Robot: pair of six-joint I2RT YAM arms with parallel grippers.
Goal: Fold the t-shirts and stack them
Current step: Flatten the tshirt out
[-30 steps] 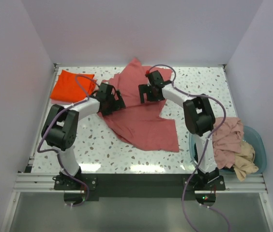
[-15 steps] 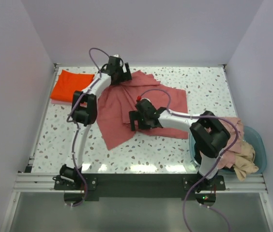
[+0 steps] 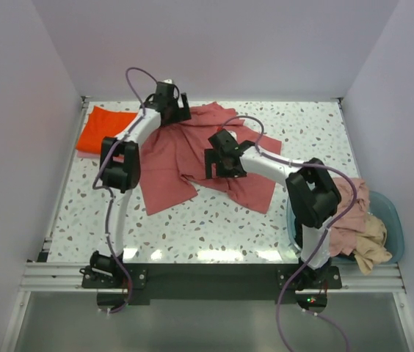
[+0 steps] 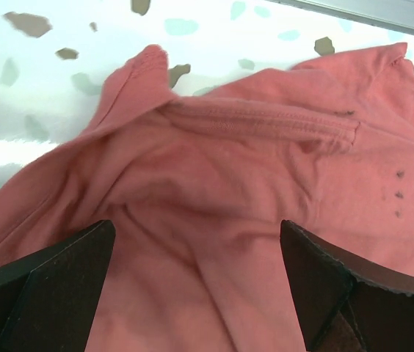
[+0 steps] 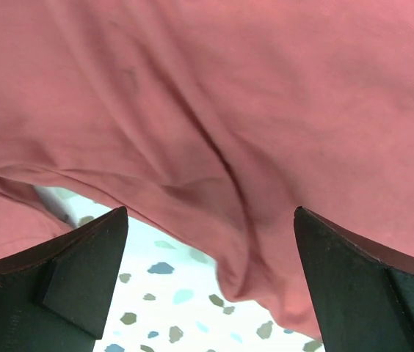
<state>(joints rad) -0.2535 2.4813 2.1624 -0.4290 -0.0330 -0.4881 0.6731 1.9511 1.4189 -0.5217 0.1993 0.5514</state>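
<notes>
The pink t-shirt's near corner on the orange t-shirt's side [image 3: 150,210] is uncovered, so I need to move my left gripper back and down to it next.
A dusty salmon-pink t-shirt [image 3: 170,158] lies rumpled across the middle of the table. My left gripper [image 3: 172,108] hovers open over its far edge. In the left wrist view the pink t-shirt [image 4: 251,183] and its stitched seam fill the space between the spread fingers [image 4: 53,286]. My right gripper [image 3: 220,160] stands open over the shirt's middle. The right wrist view shows the shirt's loose hem [image 5: 266,264] hanging between the fingers [image 5: 361,286], held by neither. A folded bright orange t-shirt [image 3: 104,130] lies at the far left.
A teal basin [image 3: 392,220] sits at the near right corner, holding a crumpled pink shirt [image 3: 345,209] and a beige one [image 3: 372,253]. White walls close in the speckled table [image 3: 214,227] on three sides. The right arm's cable loops over the pink shirt.
The left gripper swung from the shirt's left side to its far edge. The right gripper came from the far middle down to the centre. The pink shirt was dragged and reshaped; both grippers stayed open.
</notes>
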